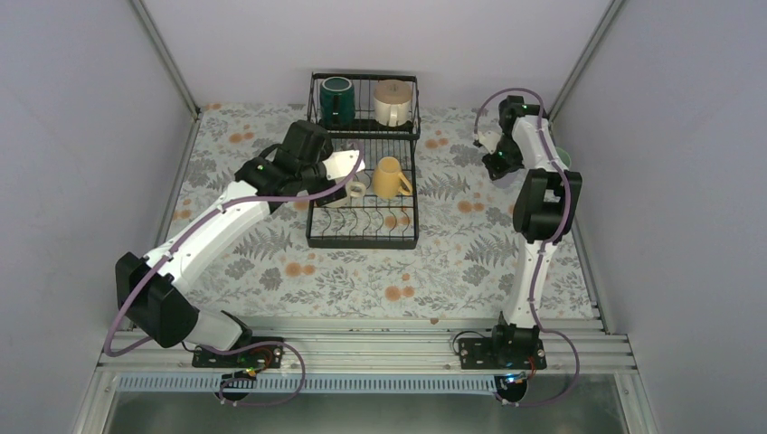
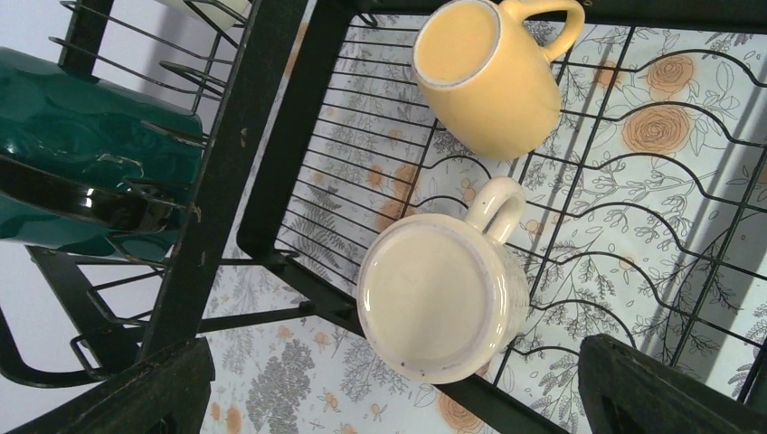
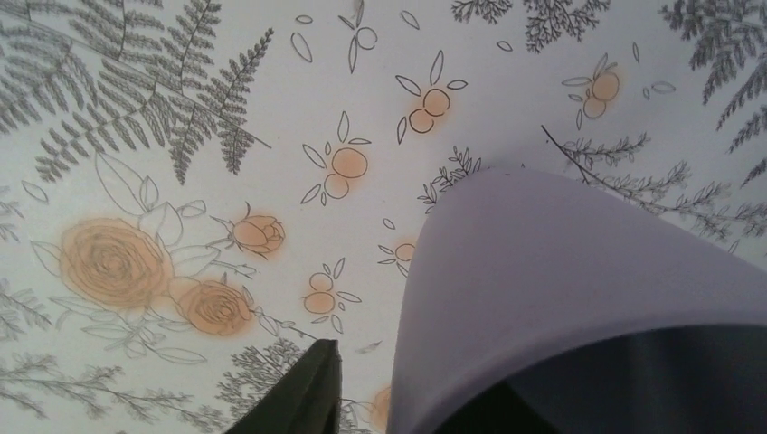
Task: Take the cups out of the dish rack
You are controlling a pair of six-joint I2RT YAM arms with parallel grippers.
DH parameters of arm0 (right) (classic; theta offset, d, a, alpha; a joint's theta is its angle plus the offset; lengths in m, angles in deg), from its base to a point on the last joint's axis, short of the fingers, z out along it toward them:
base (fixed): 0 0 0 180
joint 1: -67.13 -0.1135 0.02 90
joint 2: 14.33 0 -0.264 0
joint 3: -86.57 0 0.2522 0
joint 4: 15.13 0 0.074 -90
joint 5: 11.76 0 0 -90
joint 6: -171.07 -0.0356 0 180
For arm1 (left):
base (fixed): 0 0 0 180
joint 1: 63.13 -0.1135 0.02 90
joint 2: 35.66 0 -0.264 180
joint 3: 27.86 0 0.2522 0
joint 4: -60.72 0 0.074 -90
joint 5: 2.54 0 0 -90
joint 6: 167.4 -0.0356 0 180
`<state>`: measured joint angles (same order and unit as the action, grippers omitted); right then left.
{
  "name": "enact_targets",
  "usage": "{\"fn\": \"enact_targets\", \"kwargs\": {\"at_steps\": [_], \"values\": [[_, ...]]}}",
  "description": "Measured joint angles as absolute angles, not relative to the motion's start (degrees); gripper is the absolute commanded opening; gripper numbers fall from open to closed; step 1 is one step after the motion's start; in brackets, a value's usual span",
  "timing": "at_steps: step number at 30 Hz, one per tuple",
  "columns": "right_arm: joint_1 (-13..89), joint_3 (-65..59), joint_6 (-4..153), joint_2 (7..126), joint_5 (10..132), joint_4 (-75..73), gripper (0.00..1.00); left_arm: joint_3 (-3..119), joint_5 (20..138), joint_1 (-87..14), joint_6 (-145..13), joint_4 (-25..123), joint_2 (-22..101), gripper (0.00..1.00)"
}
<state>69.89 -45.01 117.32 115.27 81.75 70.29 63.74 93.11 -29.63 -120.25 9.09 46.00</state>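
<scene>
The robot will next lower its left gripper and shift it to the right in the top view to close on the cream-white mug's handle (image 1: 357, 189) (image 2: 497, 209), which sticks out clear of the mug's round body.
The black wire dish rack (image 1: 362, 237) stands at the back middle. Its raised basket holds a dark green cup (image 1: 336, 98) and a tan-beige cup (image 1: 393, 101). The lower tray holds a yellow mug (image 1: 391, 177) and a cream-white mug (image 1: 351, 192), both bottom up. My left gripper (image 2: 393, 396) is open right above the cream-white mug (image 2: 439, 298), with a finger on either side and neither touching it. My right gripper (image 1: 496, 161) is low at the back right. A lavender cup (image 3: 561, 271) fills the lower right of its view. One finger (image 3: 312, 393) stands just clear of its wall; the other is hidden.
The dark green cup (image 2: 90, 136) and the rack's thick frame bar (image 2: 262, 136) are close on the back side of my left gripper. The yellow mug (image 2: 488, 77) lies just beyond the cream one. A mint green sliver (image 1: 563, 155) shows behind my right arm. Walls enclose three sides.
</scene>
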Motion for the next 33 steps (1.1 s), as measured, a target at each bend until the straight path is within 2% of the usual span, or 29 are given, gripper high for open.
{"fn": "enact_targets", "kwargs": {"at_steps": [3, 10, 19, 25, 33], "values": [[69.9, -45.1, 117.6, 115.3, 81.6, 70.4, 0.44, 63.6, 92.8, -29.6, -120.2, 8.9, 46.0, 1.00], [69.9, -46.7, 117.4, 113.7, 81.3, 70.9, 0.55, 63.6, 91.7, -29.6, -120.1, 8.6, 47.0, 1.00], [69.8, -46.9, 117.5, 98.3, 80.2, 71.3, 0.58, 64.8, 91.7, -29.6, -121.3, 8.1, 51.9, 1.00], [69.0, -41.9, 119.2, 87.6, 71.0, 70.7, 0.58, 67.1, 88.4, -29.4, -126.4, 6.2, 57.7, 1.00], [67.5, -33.3, 121.7, 82.8, 59.5, 70.8, 0.57, 75.3, 85.4, -29.0, -133.9, 2.5, 65.8, 0.98]]}}
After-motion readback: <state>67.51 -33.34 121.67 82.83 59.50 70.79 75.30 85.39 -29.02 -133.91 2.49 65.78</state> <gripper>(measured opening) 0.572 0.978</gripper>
